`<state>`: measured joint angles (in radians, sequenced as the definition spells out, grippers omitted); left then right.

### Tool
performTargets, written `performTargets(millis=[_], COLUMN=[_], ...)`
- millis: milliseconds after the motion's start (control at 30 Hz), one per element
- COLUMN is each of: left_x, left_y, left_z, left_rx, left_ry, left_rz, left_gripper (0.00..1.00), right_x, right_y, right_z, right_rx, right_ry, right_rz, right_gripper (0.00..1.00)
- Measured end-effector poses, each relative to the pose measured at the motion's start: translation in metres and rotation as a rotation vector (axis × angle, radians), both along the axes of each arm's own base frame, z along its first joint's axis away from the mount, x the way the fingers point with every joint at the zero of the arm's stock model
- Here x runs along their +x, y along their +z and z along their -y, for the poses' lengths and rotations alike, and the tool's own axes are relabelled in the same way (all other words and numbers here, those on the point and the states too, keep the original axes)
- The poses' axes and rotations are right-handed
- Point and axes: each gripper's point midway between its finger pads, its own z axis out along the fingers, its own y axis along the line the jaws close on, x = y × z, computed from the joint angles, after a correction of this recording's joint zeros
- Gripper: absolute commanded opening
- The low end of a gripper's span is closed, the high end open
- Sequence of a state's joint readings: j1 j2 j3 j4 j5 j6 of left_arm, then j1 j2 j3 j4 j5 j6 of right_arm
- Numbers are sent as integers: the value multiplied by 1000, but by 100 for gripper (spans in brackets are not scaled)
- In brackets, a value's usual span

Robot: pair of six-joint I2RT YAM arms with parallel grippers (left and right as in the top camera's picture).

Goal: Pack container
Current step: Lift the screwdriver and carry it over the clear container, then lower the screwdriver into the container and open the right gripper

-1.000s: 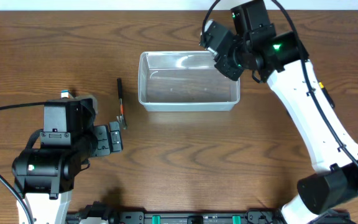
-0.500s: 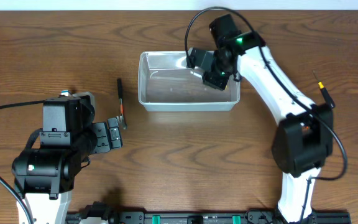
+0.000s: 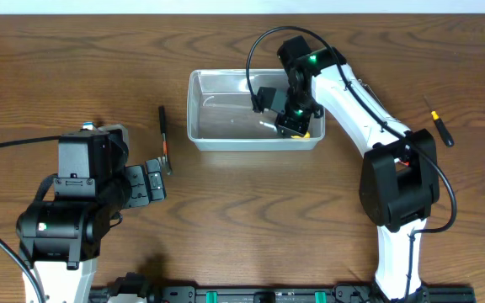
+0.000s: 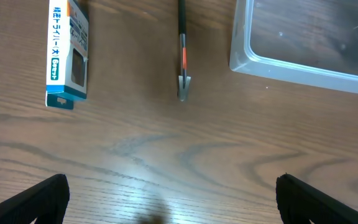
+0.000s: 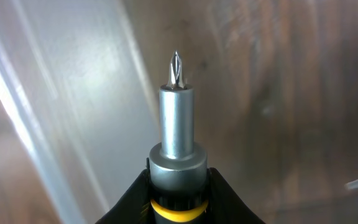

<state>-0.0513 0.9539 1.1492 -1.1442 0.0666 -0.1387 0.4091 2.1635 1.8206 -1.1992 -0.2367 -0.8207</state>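
My right gripper has the stubby screwdriver [image 5: 176, 124] inside the container's sides. Next it should go down to the container's bottom below, by the container's near side, and let go.
The clear plastic container [image 3: 226, 141] stands at the table's back middle; its near corner shows in the left wrist view [image 4: 272, 65]. My right gripper [image 3: 286, 119] is down inside its right half. It is shut [image 5: 178, 183] on a stubby screwdriver [image 5: 176, 124] with a silver shaft, cross tip and yellow ring; the container's wall [image 5: 73, 93] lies blurred behind it. My left gripper [image 3: 154, 185] is open and empty [image 4: 173, 202] over bare table, left of the container. A black-and-orange hand tool [image 3: 164, 139] lies between them, also in the left wrist view [image 4: 182, 50].
A small blue-and-white box [image 4: 67, 53] lies left of the black-and-orange tool, mostly hidden under my left arm in the overhead view. A black screwdriver with a yellow collar and metal shaft [image 3: 439, 122] lies on the table at the far right.
My right gripper has swung left and down from above the container's back right corner into the container, carrying the screwdriver. This uncovered the black screwdriver at the far right. The left arm has not moved.
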Motion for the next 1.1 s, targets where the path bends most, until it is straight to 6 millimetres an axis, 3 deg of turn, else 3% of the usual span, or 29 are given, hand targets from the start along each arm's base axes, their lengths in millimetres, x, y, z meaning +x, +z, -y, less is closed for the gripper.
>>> performTargets(millis=[333,500,900,1100], left_x=[0,0,0,-1], left_y=[0,0,0,0], left_z=[0,0,0,0], left_rx=[0,0,0,0], left_ry=[0,0,0,0], left_rz=[0,0,-2,-3], left_gripper=[98,98,98,98], right_x=[-5,-5,13,19], right_y=[0,0,0,-18], right_z=[2,2,-4,-5], right_rx=[-10,-9,18,12], right_ry=[0,0,-1,-5], right_rz=[-21,-19,54,44], right_gripper=[5,17,20,22])
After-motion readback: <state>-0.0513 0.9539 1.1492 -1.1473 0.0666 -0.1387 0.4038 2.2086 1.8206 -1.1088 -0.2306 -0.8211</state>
